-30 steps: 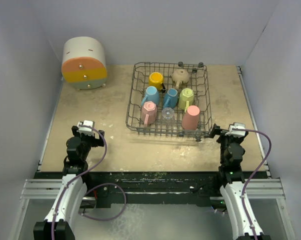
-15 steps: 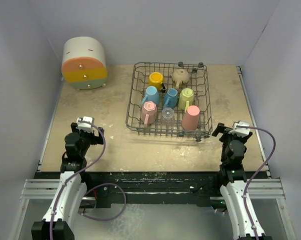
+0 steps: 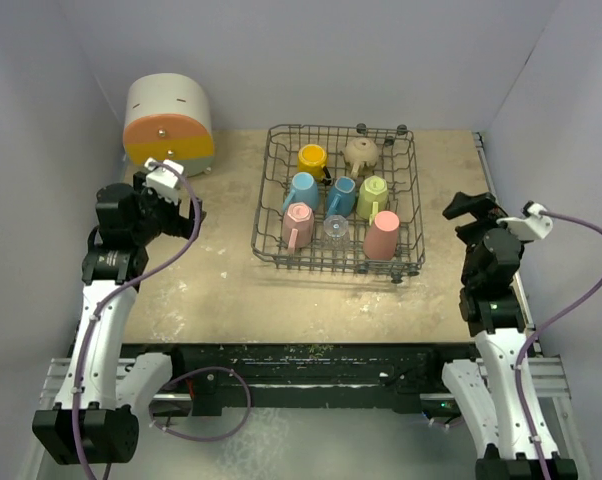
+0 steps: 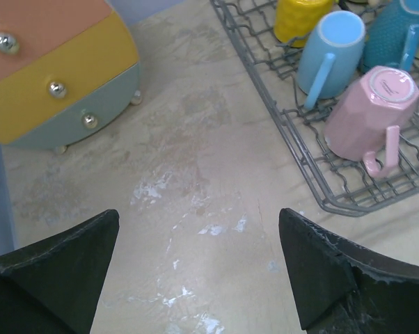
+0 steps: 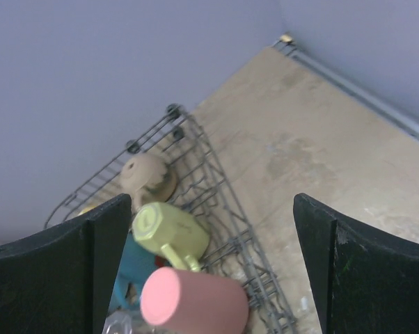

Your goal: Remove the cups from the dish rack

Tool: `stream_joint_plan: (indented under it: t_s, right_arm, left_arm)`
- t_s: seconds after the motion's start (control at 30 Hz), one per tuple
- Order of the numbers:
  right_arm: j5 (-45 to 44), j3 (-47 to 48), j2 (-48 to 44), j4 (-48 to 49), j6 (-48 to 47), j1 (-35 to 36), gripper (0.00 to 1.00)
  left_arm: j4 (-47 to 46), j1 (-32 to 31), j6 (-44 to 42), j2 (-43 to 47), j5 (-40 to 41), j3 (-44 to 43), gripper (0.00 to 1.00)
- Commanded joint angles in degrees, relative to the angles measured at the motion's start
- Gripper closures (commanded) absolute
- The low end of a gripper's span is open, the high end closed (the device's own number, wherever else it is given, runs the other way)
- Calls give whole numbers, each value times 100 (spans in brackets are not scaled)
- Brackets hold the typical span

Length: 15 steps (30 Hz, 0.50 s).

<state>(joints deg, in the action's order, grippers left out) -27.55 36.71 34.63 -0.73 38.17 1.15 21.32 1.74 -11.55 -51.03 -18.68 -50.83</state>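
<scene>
My left gripper moves to the right in the top view and down around the pink mug's handle next. The handle lies below it on that side, jutting free.
The dark grey wire dish rack (image 3: 264, 190) stands at the table's far middle and holds several cups upside down or on their sides. Among them are a yellow mug (image 3: 312, 158), a tan cup (image 3: 361, 152), two blue mugs (image 3: 301, 188), a yellow-green mug (image 3: 372, 195), a pink mug (image 3: 297, 224), a clear glass (image 3: 335, 228) and a salmon tumbler (image 3: 383, 236). My left gripper (image 3: 177, 203) hangs open left of the rack, over bare table (image 4: 198, 216). My right gripper (image 3: 464, 218) is open beside the rack's right wall, facing the yellow-green mug (image 5: 171, 229) and the tumbler (image 5: 195, 299).
A rounded white, orange and yellow drawer box (image 3: 169, 125) sits at the far left, close to my left gripper. Grey walls close in three sides. A metal rail (image 3: 491, 190) runs along the table's right edge.
Both arms have risen from low near the front edge. The left one moved up and back toward the drawer box; the right one lifted and swung to the rack's right side. Both stayed open.
</scene>
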Motion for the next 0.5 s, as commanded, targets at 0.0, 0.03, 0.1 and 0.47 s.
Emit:
stream_joint_plan:
  t_s: [0.0, 0.03, 0.1, 0.47]
  right_arm:
    - [1564, 246, 111, 460, -461, 16, 0]
    - [1710, 199, 99, 644, -442, 15, 0]
    - [2107, 165, 136, 826, -337, 10, 0]
    - [3165, 941, 1799, 210, 284, 244, 0]
  left_arm:
    - [1223, -16, -572, -268, -892, -771, 1]
    - [1372, -16, -675, -314, -1125, -860, 1]
    - [1453, -24, -746, -364, -1498, -951, 1]
    - [1454, -921, -591, -1513, -1358, -1520, 1]
